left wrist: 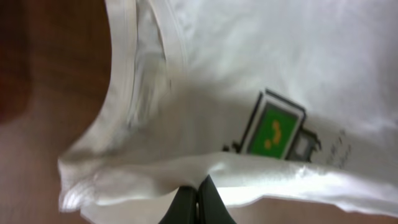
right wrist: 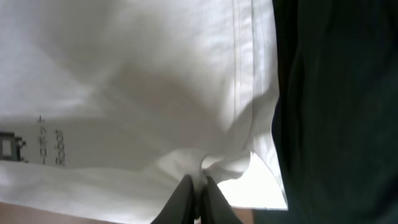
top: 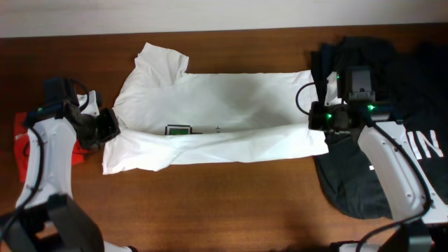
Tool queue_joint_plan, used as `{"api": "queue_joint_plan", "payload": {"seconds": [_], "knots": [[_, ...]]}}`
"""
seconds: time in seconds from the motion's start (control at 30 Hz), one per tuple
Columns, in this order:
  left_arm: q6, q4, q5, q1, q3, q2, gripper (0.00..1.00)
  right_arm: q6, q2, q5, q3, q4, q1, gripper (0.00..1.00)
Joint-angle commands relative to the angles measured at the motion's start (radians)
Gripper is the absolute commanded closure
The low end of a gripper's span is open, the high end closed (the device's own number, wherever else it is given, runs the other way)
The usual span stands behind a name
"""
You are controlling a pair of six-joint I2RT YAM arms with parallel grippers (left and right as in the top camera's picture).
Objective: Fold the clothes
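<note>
The robot's right gripper needs to carry the pinched hem away from the robot's base and lower it onto the shirt's body [right wrist: 224, 106].
The white T-shirt [top: 210, 105] lies spread across the table, its near long edge folded up over the body. Its green-and-black chest graphic [top: 178, 129] shows just above the fold, and also in the left wrist view [left wrist: 273, 129]. My left gripper [top: 110, 131] is shut on the shirt's left edge [left wrist: 197, 186]. My right gripper [top: 322, 126] is shut on the shirt's hem at the right [right wrist: 198, 180]. Both hold the fabric pinched between the fingers.
A black shirt with white lettering [top: 392, 126] lies at the right, partly under the right arm and the white shirt's hem. An orange-red garment [top: 21, 140] lies at the far left under the left arm. Brown table [top: 224, 203] shows in front.
</note>
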Motion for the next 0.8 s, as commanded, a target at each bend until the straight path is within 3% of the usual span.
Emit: {"api": "queue_joint_plan", "payload": {"seconds": [0.0, 0.17, 0.43, 0.47, 0.5, 0.57, 0.63, 0.77], "knots": [[-0.002, 0.114, 0.024, 0.000, 0.001, 0.077, 1.00, 0.010, 0.068, 0.016, 0.000, 0.053, -0.002, 0.92], [-0.002, 0.212, 0.027, 0.000, 0.001, 0.109, 1.00, 0.011, 0.149, 0.020, 0.000, 0.149, -0.002, 0.92], [-0.002, 0.218, 0.027, 0.000, 0.001, 0.128, 0.99, 0.011, 0.229, 0.024, 0.000, 0.205, -0.002, 0.89], [-0.002, 0.218, 0.027, 0.000, 0.001, 0.128, 0.91, 0.011, 0.232, 0.028, 0.000, 0.208, -0.002, 0.80], [-0.002, 0.217, 0.027, 0.000, 0.001, 0.128, 0.60, 0.011, 0.232, 0.039, 0.000, 0.211, -0.002, 0.58], [-0.002, 0.217, 0.027, 0.000, 0.001, 0.128, 0.23, 0.011, 0.232, 0.063, 0.000, 0.214, -0.002, 0.25], [-0.002, 0.206, 0.027, 0.000, 0.001, 0.128, 0.07, 0.011, 0.232, 0.092, 0.001, 0.206, -0.004, 0.20], [0.031, 0.132, 0.026, 0.000, 0.001, 0.128, 0.01, 0.011, 0.226, 0.105, 0.002, 0.138, -0.029, 0.19]]}}
